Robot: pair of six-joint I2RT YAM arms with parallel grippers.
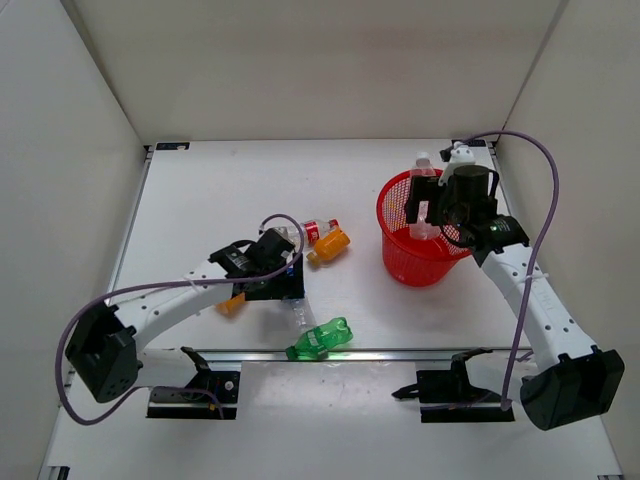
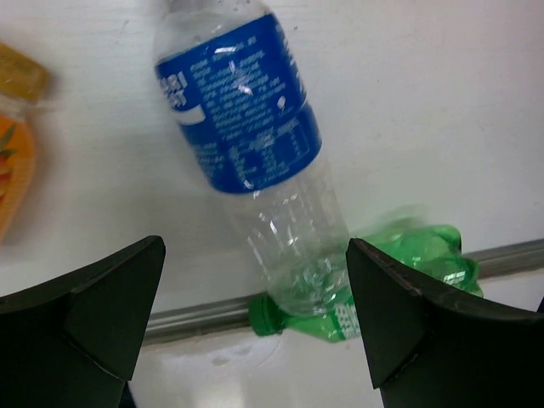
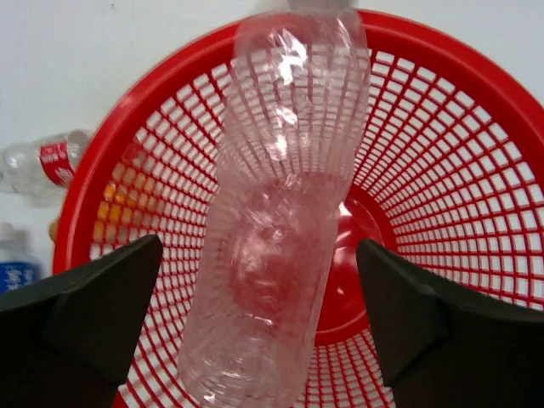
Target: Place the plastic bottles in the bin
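The bottle's bottom touches the green bottle (image 1: 322,340), so my open left gripper will next lower onto the lower part of the blue label below it.
My right gripper (image 1: 426,210) (image 3: 259,297) hangs open over the bin (image 1: 402,262), a red mesh basket (image 3: 153,93). A plain clear plastic bottle (image 1: 424,185) (image 3: 276,221) stands between its fingers with a gap on each side, pointing down into the bin. Over the table, my left gripper (image 1: 285,285) (image 2: 255,314) is open above a clear bottle with a blue label (image 2: 242,119). The base of that bottle lies by a green bottle (image 1: 322,340) (image 2: 421,251). An orange bottle (image 1: 330,245) and a red-labelled clear bottle (image 1: 315,230) (image 3: 51,161) lie mid-table.
A second orange bottle (image 1: 232,301) (image 2: 13,170) lies left of my left gripper. A metal strip (image 1: 400,352) (image 2: 195,310) runs along the table's near edge beside the green bottle. White walls close in the table on three sides.
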